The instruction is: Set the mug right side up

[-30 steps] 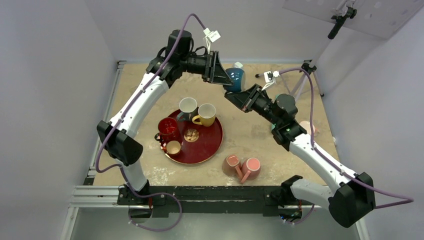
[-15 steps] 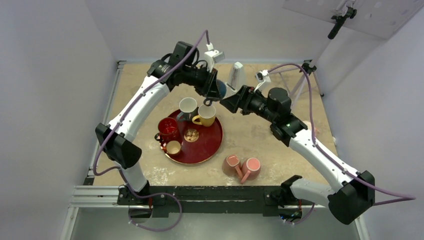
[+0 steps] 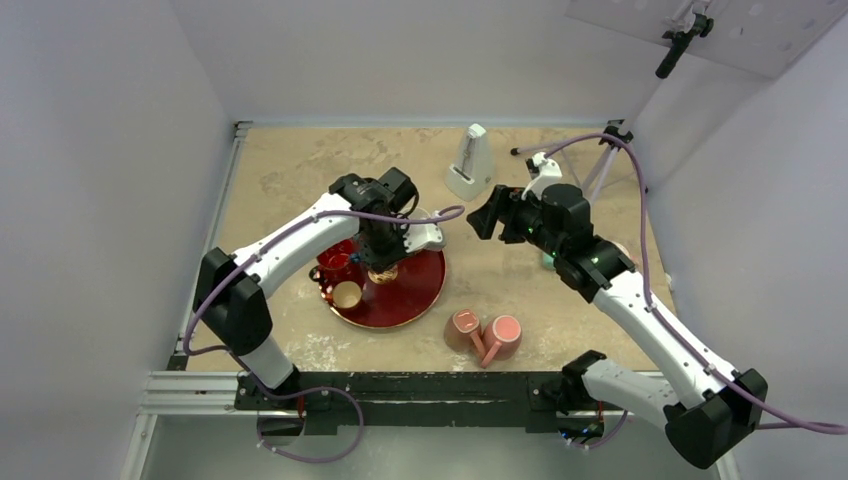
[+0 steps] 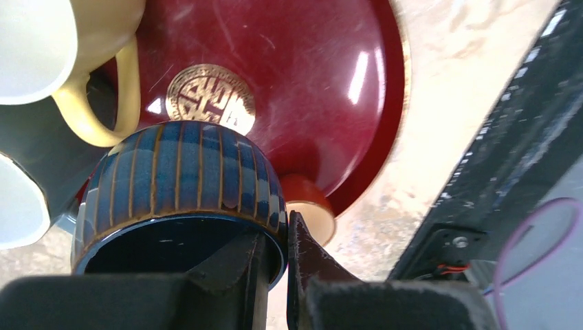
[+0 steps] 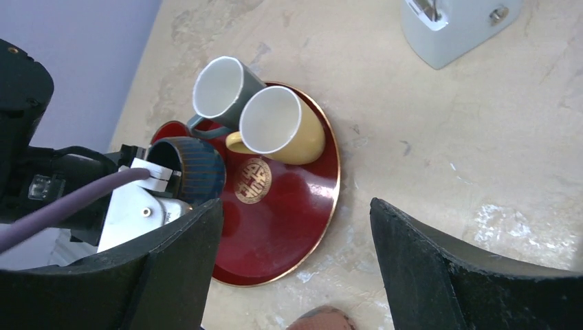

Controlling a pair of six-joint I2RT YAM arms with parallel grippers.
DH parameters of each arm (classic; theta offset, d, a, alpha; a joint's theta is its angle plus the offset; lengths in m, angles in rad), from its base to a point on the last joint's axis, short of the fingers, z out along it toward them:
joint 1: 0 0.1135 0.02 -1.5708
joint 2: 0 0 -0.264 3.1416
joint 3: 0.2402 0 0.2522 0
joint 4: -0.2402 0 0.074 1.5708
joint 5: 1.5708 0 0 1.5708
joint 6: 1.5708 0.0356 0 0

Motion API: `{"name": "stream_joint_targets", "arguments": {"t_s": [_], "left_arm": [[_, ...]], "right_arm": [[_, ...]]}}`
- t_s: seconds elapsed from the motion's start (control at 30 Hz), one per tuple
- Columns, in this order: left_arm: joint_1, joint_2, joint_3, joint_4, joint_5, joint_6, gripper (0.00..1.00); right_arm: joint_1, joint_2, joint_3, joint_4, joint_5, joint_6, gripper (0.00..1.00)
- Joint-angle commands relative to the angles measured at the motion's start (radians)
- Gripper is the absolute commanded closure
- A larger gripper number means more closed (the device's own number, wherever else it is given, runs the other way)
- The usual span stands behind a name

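I should next lower my left gripper to the bare tray by the gold emblem below it and let go of the blue mug there, because the mug's opening faces up.
The mug is blue with thin gold stripes, and its dark mouth faces the left wrist camera. My left gripper is shut on its rim, one finger inside and one outside. In the right wrist view the blue mug hangs mouth up over the left part of the red tray, beside the gold emblem. Whether it touches the tray I cannot tell. From above, the left gripper hides the mug. My right gripper is open and holds nothing, to the right of the tray.
On the red tray stand a grey mug, a yellow mug, a red mug and a small cup. Two pink mugs lie near the front. A white metronome and a tripod stand at the back.
The right gripper let go of the blue mug, opened and drew back to the right. The left arm carried the mug from the back down to the tray.
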Motion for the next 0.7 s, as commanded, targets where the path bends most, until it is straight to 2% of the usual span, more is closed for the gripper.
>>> {"name": "stream_joint_targets", "arguments": {"t_s": [0.0, 0.37, 0.53, 0.67], "left_arm": [[0.005, -0.032, -0.062, 0.137, -0.133, 0.106, 1.00], [-0.001, 0.045, -0.167, 0.217, -0.145, 0.159, 1.00], [0.000, 0.071, -0.161, 0.180, -0.078, 0.177, 1.00], [-0.001, 0.076, -0.199, 0.204, -0.077, 0.214, 1.00]], "right_arm": [[0.000, 0.017, 0.047, -0.056, 0.073, -0.035, 0.18], [0.000, 0.027, 0.015, -0.077, 0.062, -0.026, 0.20], [0.000, 0.015, 0.013, -0.092, 0.062, -0.034, 0.20], [0.000, 0.002, -0.005, -0.086, 0.040, -0.038, 0.20]]}}
